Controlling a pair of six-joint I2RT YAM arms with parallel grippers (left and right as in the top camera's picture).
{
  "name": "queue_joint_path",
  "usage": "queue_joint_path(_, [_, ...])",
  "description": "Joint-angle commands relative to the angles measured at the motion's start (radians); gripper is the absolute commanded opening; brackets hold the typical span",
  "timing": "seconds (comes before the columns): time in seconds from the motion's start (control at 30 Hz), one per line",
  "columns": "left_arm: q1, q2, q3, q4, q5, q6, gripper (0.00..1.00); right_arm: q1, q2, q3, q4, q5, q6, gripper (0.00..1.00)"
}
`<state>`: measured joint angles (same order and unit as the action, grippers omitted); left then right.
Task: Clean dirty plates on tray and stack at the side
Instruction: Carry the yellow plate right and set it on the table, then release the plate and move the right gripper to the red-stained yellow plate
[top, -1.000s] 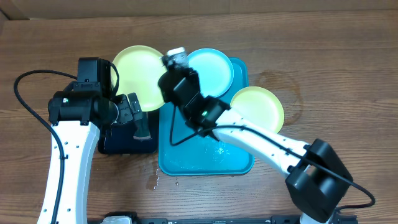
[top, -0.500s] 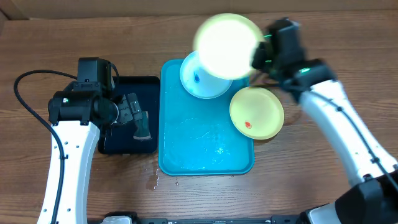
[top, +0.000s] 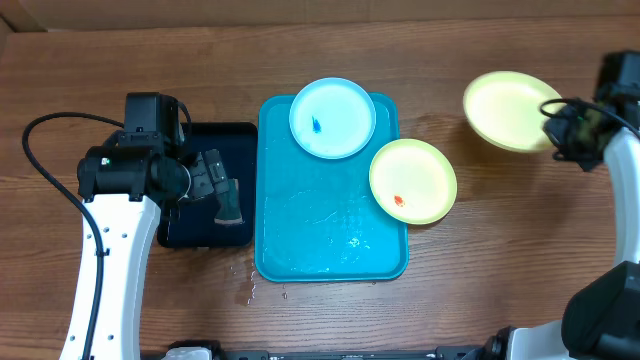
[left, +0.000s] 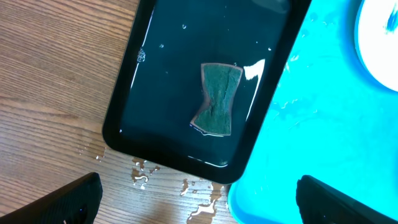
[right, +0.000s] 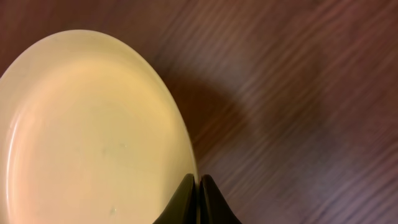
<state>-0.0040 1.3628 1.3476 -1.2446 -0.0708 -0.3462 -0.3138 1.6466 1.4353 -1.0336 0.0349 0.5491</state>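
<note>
The right gripper moves down and back next and releases the plate's rim on the bare wood beside the smeared yellow plate, since that spot is clear.
My right gripper (top: 556, 128) is shut on the rim of a yellow plate (top: 510, 109) and holds it above the bare wood at the far right; in the right wrist view the fingers (right: 198, 186) pinch that plate's edge (right: 93, 137). The turquoise tray (top: 300, 240) lies in the middle. A light-blue plate (top: 333, 118) with a blue smear sits on its top end. A second yellow plate (top: 412, 180) with an orange smear overlaps the tray's right rim. My left gripper (top: 222, 190) is open and empty above the black tray.
A small black tray (left: 168, 74) holding water and a green sponge (left: 217, 98) lies left of the turquoise tray (left: 323, 143). Water drops lie on the wood by its front corner (left: 186, 186). A cable loops at the left (top: 35, 150).
My right arm has swung the yellow plate from above the trays across to the far right of the table. The left arm has not moved.
</note>
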Motion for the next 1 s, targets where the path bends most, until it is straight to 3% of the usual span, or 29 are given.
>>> queue_joint_path(0.0, [0.004, 0.007, 0.002, 0.000, 0.009, -0.021, 1.00, -0.053, -0.012, -0.071, 0.016, 0.013, -0.007, 0.04])
queue_joint_path(0.6, [0.004, 0.007, 0.002, 0.000, 0.009, -0.021, 1.00, -0.079, -0.011, -0.412, 0.318, 0.010, 0.002, 0.05])
queue_joint_path(0.7, [0.005, 0.007, 0.002, 0.000, 0.009, -0.021, 1.00, -0.079, -0.011, -0.414, 0.320, -0.002, 0.001, 0.33])
queue_joint_path(0.8, [0.005, 0.007, 0.002, 0.000, 0.009, -0.021, 1.00, -0.079, -0.011, -0.413, 0.316, -0.030, -0.013, 0.38])
queue_joint_path(0.9, [0.005, 0.007, 0.002, 0.000, 0.009, -0.021, 1.00, -0.078, -0.011, -0.401, 0.302, -0.146, -0.127, 0.58])
queue_joint_path(0.97, [0.005, 0.007, 0.002, 0.000, 0.009, -0.021, 1.00, -0.071, -0.011, -0.384, 0.281, -0.196, -0.167, 0.62])
